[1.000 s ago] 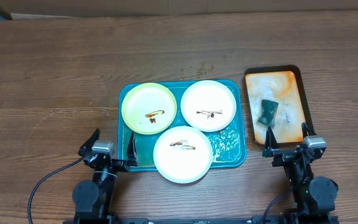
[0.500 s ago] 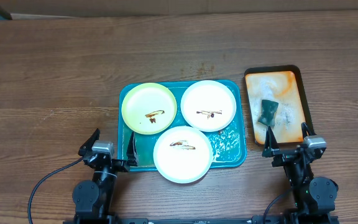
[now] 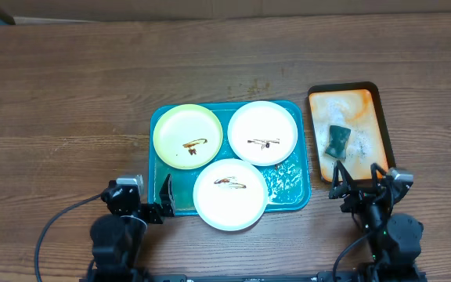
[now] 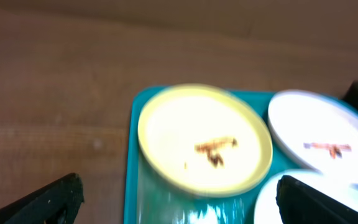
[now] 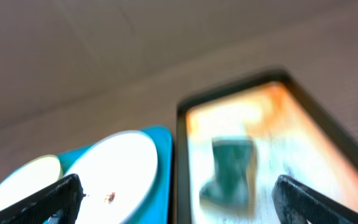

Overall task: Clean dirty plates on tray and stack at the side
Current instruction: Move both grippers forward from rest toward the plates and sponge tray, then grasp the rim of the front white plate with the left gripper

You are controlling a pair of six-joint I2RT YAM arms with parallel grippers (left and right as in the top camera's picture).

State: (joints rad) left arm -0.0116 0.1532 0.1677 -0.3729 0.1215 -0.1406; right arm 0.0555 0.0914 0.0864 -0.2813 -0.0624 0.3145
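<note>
My left gripper needs to move to its right in the overhead view and down astride the rim of the front white plate, because that rim borders bare tray.
The teal tray (image 3: pixel 288 193) holds three plates with brown smears: a pale yellow-green plate (image 3: pixel 187 135) at back left, a white plate (image 3: pixel 262 132) at back right, and a white plate (image 3: pixel 230 193) at the front. My left gripper (image 3: pixel 143 197) is open and empty at the tray's front left corner. Its wrist view shows the yellow-green plate (image 4: pixel 204 140) and the tray (image 4: pixel 132 162). My right gripper (image 3: pixel 358 182) is open and empty at the near end of the orange tray. Its wrist view shows a white plate (image 5: pixel 114 169).
A smaller orange dark-rimmed tray (image 3: pixel 370 106) with soapy foam stands right of the teal tray and holds a dark green sponge (image 3: pixel 337 141). The sponge (image 5: pixel 232 168) and orange tray (image 5: pixel 303 118) also show in the right wrist view. Wet suds lie in the teal tray's front right corner.
Both arms have shifted slightly: the left gripper has tilted in place at the tray corner, and the right gripper has tilted. Plates and sponge have not moved.
</note>
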